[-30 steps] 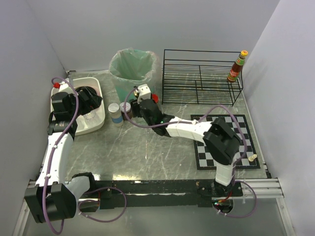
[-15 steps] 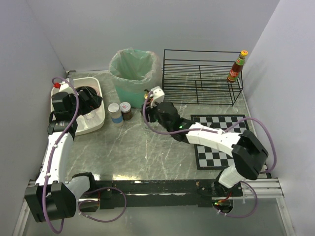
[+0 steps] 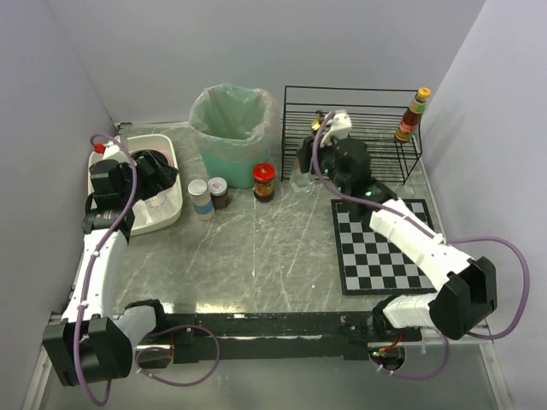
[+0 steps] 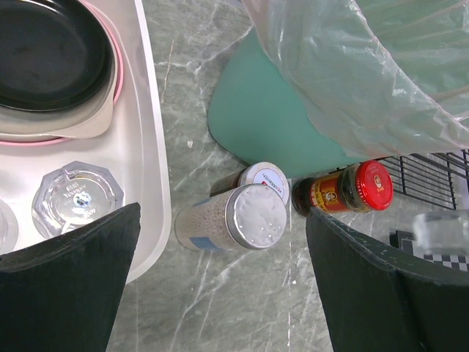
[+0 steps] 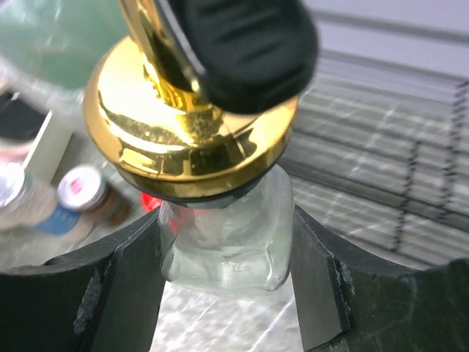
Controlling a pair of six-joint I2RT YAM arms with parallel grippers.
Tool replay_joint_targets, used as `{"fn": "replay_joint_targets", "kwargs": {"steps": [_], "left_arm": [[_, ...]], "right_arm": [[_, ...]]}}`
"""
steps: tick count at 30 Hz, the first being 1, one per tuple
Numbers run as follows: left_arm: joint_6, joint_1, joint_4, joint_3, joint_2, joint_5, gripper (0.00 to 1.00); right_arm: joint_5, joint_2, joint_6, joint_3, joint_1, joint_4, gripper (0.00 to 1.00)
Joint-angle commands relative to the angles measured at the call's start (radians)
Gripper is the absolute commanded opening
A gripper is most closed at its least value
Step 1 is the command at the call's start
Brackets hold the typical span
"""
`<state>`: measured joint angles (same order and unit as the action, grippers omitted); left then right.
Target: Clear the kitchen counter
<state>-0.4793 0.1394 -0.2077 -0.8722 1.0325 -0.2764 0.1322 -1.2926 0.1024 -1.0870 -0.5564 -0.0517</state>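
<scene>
My right gripper goes outward and to the right in the top view next and releases the clear bottle on the rack (image 3: 384, 134) beside the sauce bottle, where the rack's wires lie bare.
The kitchen counter (image 3: 256, 256) is grey marble. My right gripper (image 3: 314, 141) is shut on a clear glass bottle (image 5: 227, 246) with a gold pump top (image 5: 190, 147). It holds the bottle up at the front left corner of the black wire rack (image 3: 359, 128). In the right wrist view the fingers (image 5: 128, 282) press both sides of the glass. My left gripper (image 3: 158, 171) is open and empty above the white tub (image 3: 171, 213). In the left wrist view (image 4: 223, 293) it looks down on a silver-lidded shaker (image 4: 253, 216), a small white-lidded jar (image 4: 264, 176) and a red-lidded jar (image 4: 352, 191).
A green bin (image 3: 232, 128) with a plastic liner stands at the back. The shaker (image 3: 199, 198), a brown jar (image 3: 219, 192) and the red-lidded jar (image 3: 264, 181) stand before it. A sauce bottle (image 3: 412, 115) stands by the rack's right end. A checkered mat (image 3: 385, 248) lies right. The tub holds dishes and glasses.
My right arm has swung from the jars by the bin to the right and back toward the rack, carrying the bottle. The red-lidded jar now shows. The left arm has not moved.
</scene>
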Motion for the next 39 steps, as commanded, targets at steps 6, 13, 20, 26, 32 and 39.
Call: {"fn": "replay_joint_targets", "kwargs": {"steps": [6,13,20,26,32,39], "left_arm": [[0.008,-0.004,0.019,-0.022,-0.006,-0.026,0.99],[0.01,-0.004,0.017,-0.021,-0.012,-0.02,0.99],[0.013,-0.004,0.016,-0.024,-0.014,-0.02,0.99],[0.015,-0.004,0.014,-0.025,-0.011,-0.017,0.99],[0.016,-0.004,0.013,-0.027,-0.011,-0.01,0.99],[0.016,-0.004,0.011,-0.025,-0.012,-0.012,0.99]], "right_arm": [[-0.075,0.012,-0.038,-0.272,0.199,0.024,0.0],[-0.089,-0.112,-0.047,-0.444,0.308,0.039,0.0],[-0.101,-0.26,-0.124,-0.626,0.398,0.099,0.0],[-0.156,-0.353,-0.136,-0.744,0.501,0.147,0.0],[-0.204,-0.387,-0.104,-0.738,0.602,0.144,0.0],[-0.194,-0.448,-0.076,-0.784,0.641,0.151,0.0]]}}
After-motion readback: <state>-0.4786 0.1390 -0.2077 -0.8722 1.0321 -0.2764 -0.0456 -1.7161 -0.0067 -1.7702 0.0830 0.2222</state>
